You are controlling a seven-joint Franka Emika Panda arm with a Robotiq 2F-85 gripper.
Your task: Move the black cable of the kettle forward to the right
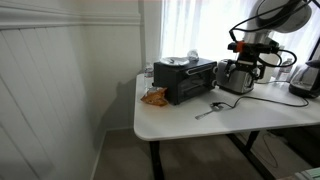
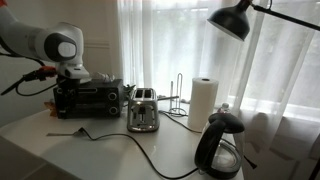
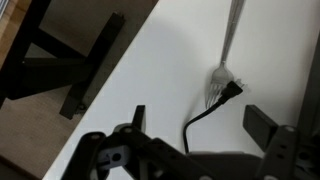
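Observation:
The gripper moves down next with a slight turn, toward the utensil and onto the cable behind the plug (image 1: 231, 107) (image 3: 207, 112).
The black cable (image 2: 140, 150) runs from the dark kettle (image 2: 222, 150) across the white table, in front of the silver toaster, to its plug end near the toaster oven. In the wrist view the plug (image 3: 228, 93) lies beside the head of a silvery utensil (image 3: 225, 50), and the cable (image 3: 190, 130) curves down between my fingers. My gripper (image 3: 200, 122) is open and empty, hovering above the cable's plug end. It also shows in both exterior views (image 1: 246, 58) (image 2: 68, 78), held above the table. The kettle (image 1: 305, 78) and cable (image 1: 250, 100) also show there.
A black toaster oven (image 1: 185, 80) stands at the back with an orange snack bag (image 1: 153, 97) beside it. A silver toaster (image 2: 143, 112), a paper towel roll (image 2: 203, 100) and a black lamp (image 2: 232, 18) stand nearby. The table edge (image 3: 110, 90) is close to the plug.

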